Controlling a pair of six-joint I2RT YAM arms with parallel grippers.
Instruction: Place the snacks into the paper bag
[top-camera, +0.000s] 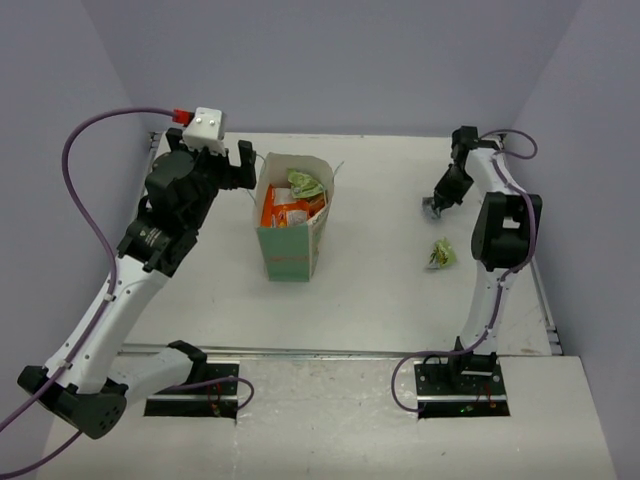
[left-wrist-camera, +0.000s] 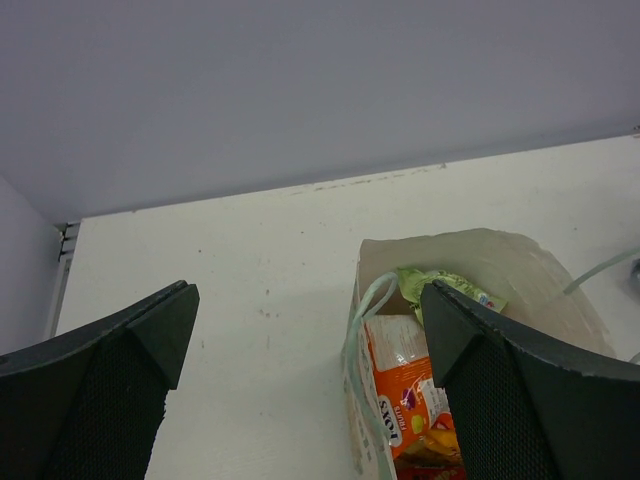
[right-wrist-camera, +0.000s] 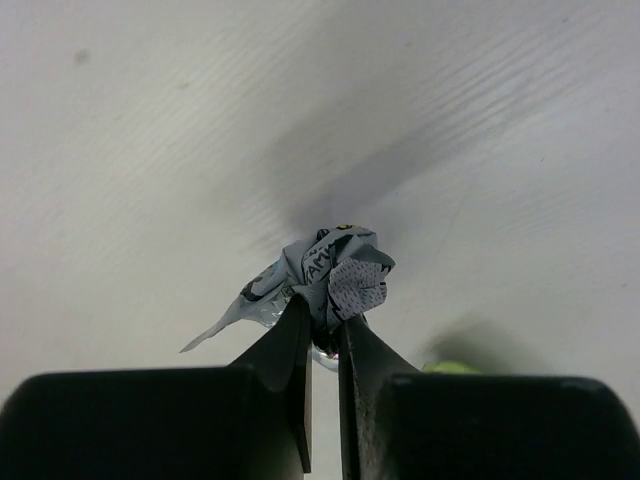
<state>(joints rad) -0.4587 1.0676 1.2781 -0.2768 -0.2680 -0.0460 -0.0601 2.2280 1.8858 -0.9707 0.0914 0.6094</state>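
The right gripper rises next, tilts up, swings to the bag and lowers over its far side (top-camera: 302, 175), since the grey packet hangs below the bag's open rim.
The mint-green paper bag (top-camera: 288, 252) stands upright left of the table's middle, with an orange-white pouch (top-camera: 285, 212) and a green packet (top-camera: 305, 183) inside. My left gripper (top-camera: 210, 165) hangs open just left of the bag, holding nothing. In its wrist view the bag shows beyond the right finger, with the orange pouch (left-wrist-camera: 400, 385) and the green packet (left-wrist-camera: 445, 285) inside. At the far right my right gripper (top-camera: 440, 198) is shut on a crumpled grey packet (top-camera: 431, 208). The right wrist view shows the right gripper (right-wrist-camera: 325, 320) pinching that grey packet (right-wrist-camera: 335, 265) just above the table. One small green packet (top-camera: 441, 254) lies nearer, and its edge (right-wrist-camera: 447, 367) shows beside the finger.
Lilac walls close in the white table (top-camera: 380, 290) on the left, back and right. A purple cable (top-camera: 85, 200) loops from my left arm. Both arm bases sit on black plates just in front of the metal rail (top-camera: 320, 350) at the near edge.
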